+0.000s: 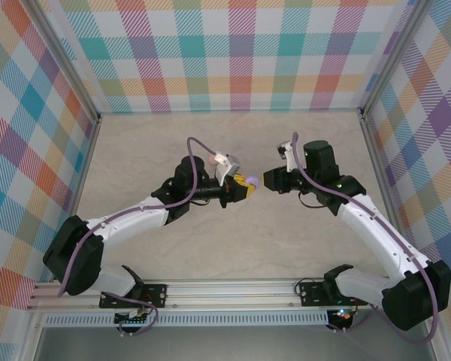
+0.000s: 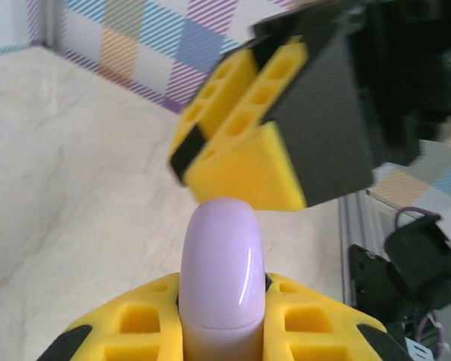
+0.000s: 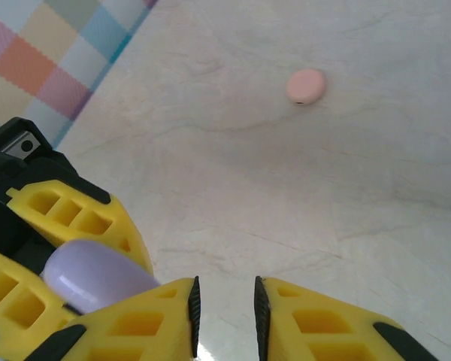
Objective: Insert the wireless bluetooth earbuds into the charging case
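The lilac case [image 1: 253, 179] has bare tabletop below it, so my left gripper will next move away from the right gripper, tip downward and lower to release it.
A closed lilac case [image 2: 222, 263] stands edge-on between the yellow fingers of my left gripper [image 2: 224, 320], which is shut on it. From above, the left gripper [image 1: 246, 182] holds that lilac case [image 1: 253, 179] over the middle of the table. My right gripper [image 1: 269, 179] faces it, almost tip to tip. In the right wrist view the right gripper [image 3: 225, 308] is open by a narrow gap with nothing between its pads, and the lilac case [image 3: 90, 274] shows at lower left. The small earbuds are out of view.
A closed pale pink case [image 3: 306, 86] lies flat on the pale tabletop [image 3: 346, 195], away from both grippers. Checked walls enclose the table on three sides, and a metal rail [image 1: 225, 289] runs along the near edge.
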### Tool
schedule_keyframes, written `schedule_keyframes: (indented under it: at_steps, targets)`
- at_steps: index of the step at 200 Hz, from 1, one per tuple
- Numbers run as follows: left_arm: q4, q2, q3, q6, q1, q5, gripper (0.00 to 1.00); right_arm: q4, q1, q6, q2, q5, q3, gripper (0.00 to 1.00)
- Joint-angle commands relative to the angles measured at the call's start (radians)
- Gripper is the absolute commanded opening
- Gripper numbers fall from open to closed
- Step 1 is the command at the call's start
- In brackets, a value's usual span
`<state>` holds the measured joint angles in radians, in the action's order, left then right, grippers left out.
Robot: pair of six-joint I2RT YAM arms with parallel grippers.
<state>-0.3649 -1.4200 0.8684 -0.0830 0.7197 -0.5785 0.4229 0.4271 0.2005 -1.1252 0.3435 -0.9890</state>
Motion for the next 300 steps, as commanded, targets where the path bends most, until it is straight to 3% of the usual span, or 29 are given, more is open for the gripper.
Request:
schedule_keyframes:
  at_steps: [1, 46, 98, 144, 216, 300]
  targets:
    - [0.067, -0.027, 0.050, -0.060, 0.005, 0.146, 0.00, 0.075, 0.006, -0.004, 0.017, -0.177, -0.016, 0.30]
    - [0.265, -0.150, 0.172, -0.235, -0.029, 0.286, 0.00, 0.114, 0.006, -0.007, 0.018, -0.217, -0.010, 0.30]
    - [0.469, -0.366, 0.344, -0.416, -0.103, 0.203, 0.00, 0.119, 0.006, -0.003, 0.025, -0.210, 0.003, 0.32]
    - [0.497, -0.475, 0.410, -0.432, -0.125, 0.205, 0.00, 0.120, 0.006, 0.000, 0.025, -0.211, 0.021, 0.32]
    - [0.513, -0.635, 0.534, -0.445, -0.179, 0.105, 0.01, 0.129, 0.006, 0.008, 0.018, -0.198, 0.030, 0.34]
    - [0.583, -0.740, 0.622, -0.421, -0.223, 0.119, 0.07, 0.128, 0.006, 0.014, 0.033, -0.192, 0.058, 0.35]
